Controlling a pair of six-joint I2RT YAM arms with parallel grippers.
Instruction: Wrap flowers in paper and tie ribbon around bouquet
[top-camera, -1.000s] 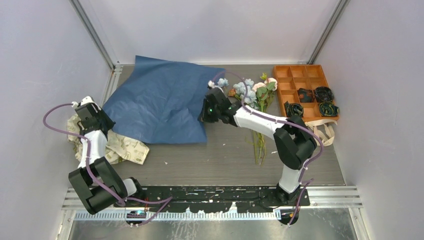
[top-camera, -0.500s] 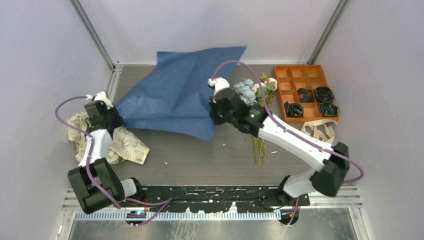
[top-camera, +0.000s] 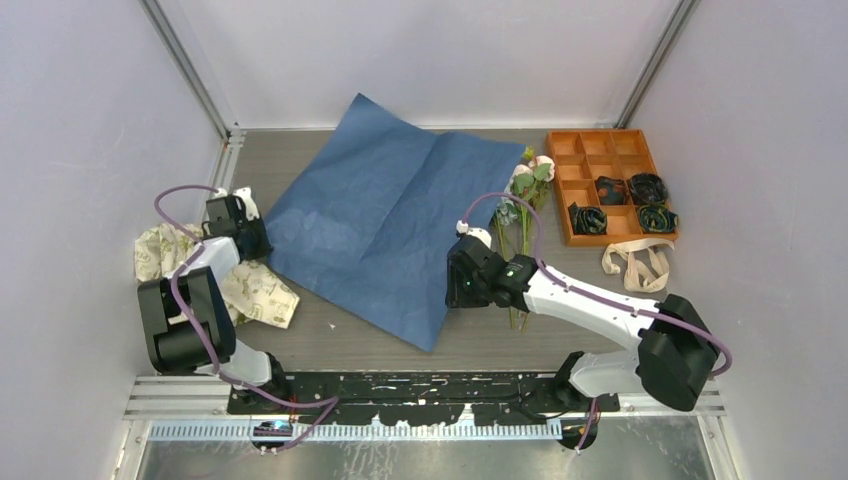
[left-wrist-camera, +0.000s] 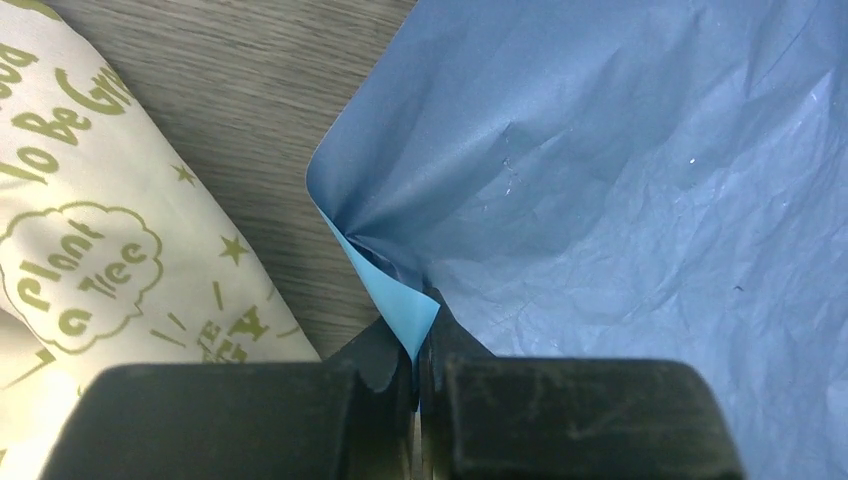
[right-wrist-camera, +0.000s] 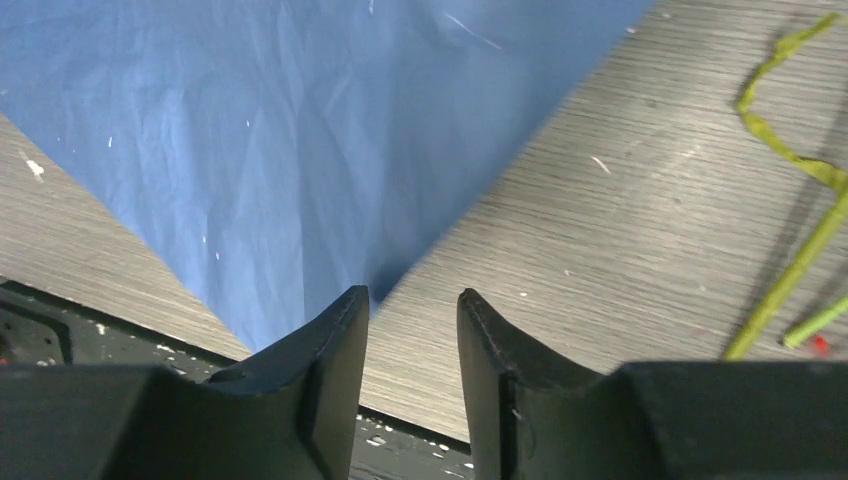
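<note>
Next, my right gripper moves outward and down onto the flowers' upper stems, which lie to its right in the top view, clear of the sheet.
The paper (top-camera: 390, 220) lies spread on the table, dark blue face up. My left gripper (top-camera: 250, 235) is shut on its left corner, and the light blue underside shows at my left gripper (left-wrist-camera: 418, 335), where the paper (left-wrist-camera: 620, 180) bunches. My right gripper (top-camera: 458, 285) is open beside the sheet's near right edge. In the right wrist view the paper (right-wrist-camera: 280, 150) lies just left of my empty right gripper (right-wrist-camera: 412, 300). The flowers (top-camera: 525, 185) lie right of the sheet, with their stems (right-wrist-camera: 790, 280) on bare table. The ribbon (top-camera: 650, 247) lies looped below the tray. No wrapped bouquet is in view.
An orange compartment tray (top-camera: 600, 150) at the back right holds dark coils (top-camera: 647, 188). A cream cloth with green print (top-camera: 250, 290) lies at the left by my left arm, and the cloth (left-wrist-camera: 90, 250) also fills the left wrist view's left side. Walls close in on three sides.
The paper went from raised and folded to spread flat. My right gripper swung toward the near edge, opened and let go of the sheet. My left gripper moved right and down, still holding its corner.
</note>
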